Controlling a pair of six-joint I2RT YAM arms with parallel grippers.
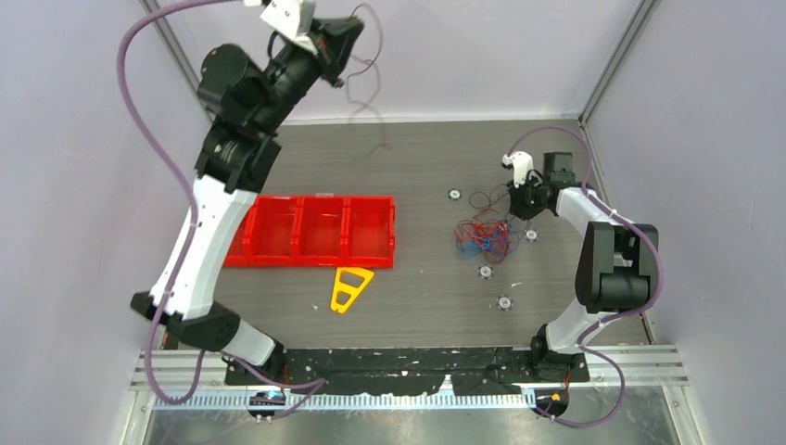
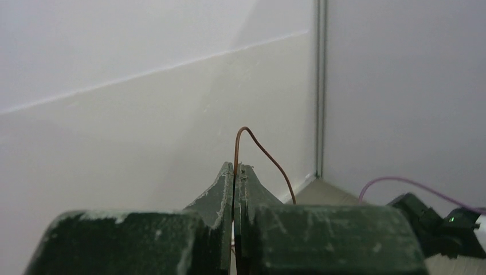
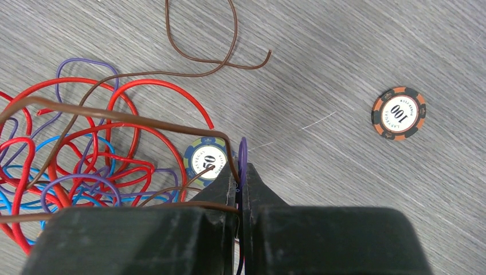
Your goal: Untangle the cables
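The tangle's edge [image 1: 506,232] [image 3: 166,175] lies left of my right gripper in the wrist view, so next my right gripper needs to shift that way and release the purple and brown wires.
The cables [image 1: 484,237] lie as a tangle of thin red, blue, purple and brown wires on the table right of centre. In the right wrist view the tangle [image 3: 86,154] fills the left side. My right gripper [image 3: 240,172] is shut at the tangle's edge on a purple wire [image 3: 243,150], with a brown wire pinched alongside; it also shows in the top view [image 1: 509,214]. My left gripper [image 1: 350,44] is raised high at the back wall. It is shut [image 2: 236,167] on a brown wire [image 2: 269,157] that hangs in loose loops [image 1: 378,69] below it.
A row of red bins [image 1: 315,230] stands left of centre, with a yellow triangular piece [image 1: 350,287] in front of it. Several poker chips lie around the tangle, including a 50 chip [image 3: 205,157] at my right fingertips and a 100 chip [image 3: 399,113]. A loose brown wire [image 3: 200,57] lies beyond the tangle.
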